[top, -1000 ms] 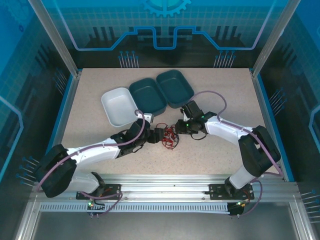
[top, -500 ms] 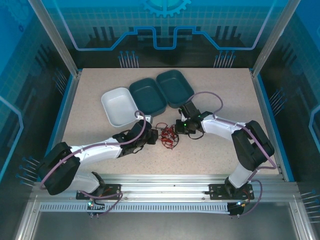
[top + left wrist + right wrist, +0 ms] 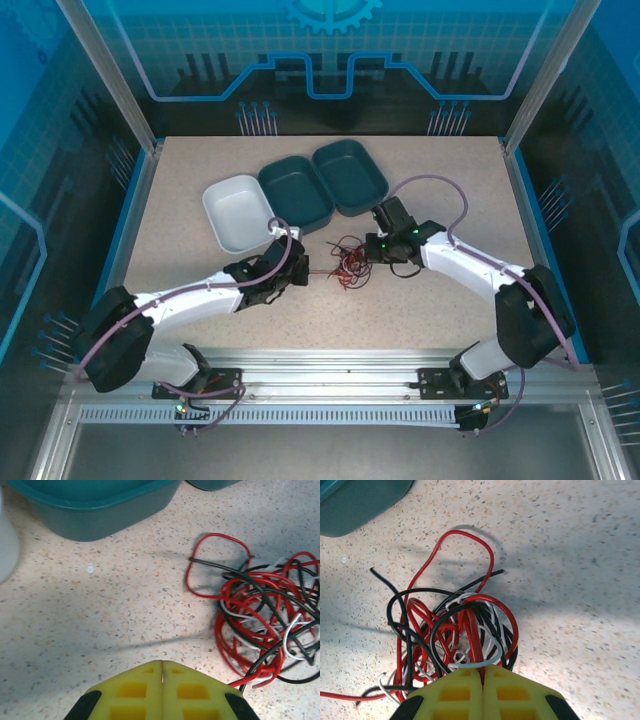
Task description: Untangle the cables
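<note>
The right gripper pulls away from the left gripper next, over the bare tabletop [image 3: 575, 652] beside the tangle, and releases the red wire, since the wires lie bunched together.
The cables [image 3: 345, 262] lie as one tangle of thin red, black and whitish wires mid-table, between my two grippers. In the left wrist view the cables [image 3: 265, 625] are on the right, and a red and a black strand run under my left gripper [image 3: 162, 664], whose yellow pads are pressed together. From above, a straight red strand joins the left gripper [image 3: 300, 272] to the tangle. My right gripper [image 3: 482, 669] is shut on a red strand of the cables [image 3: 455, 625], at the tangle's right edge, where the right gripper [image 3: 372, 250] sits in the top view.
A white tray [image 3: 237, 212] and two teal trays [image 3: 295, 190] [image 3: 350, 175] stand just behind the tangle. The near teal tray's wall [image 3: 90, 510] is close ahead of the left gripper, and a teal corner [image 3: 355, 505] lies ahead-left of the right one.
My left gripper has drawn back to the left, away from the tangle, and a red strand now stretches out behind it. The right gripper shifted slightly right and the tangle has spread.
</note>
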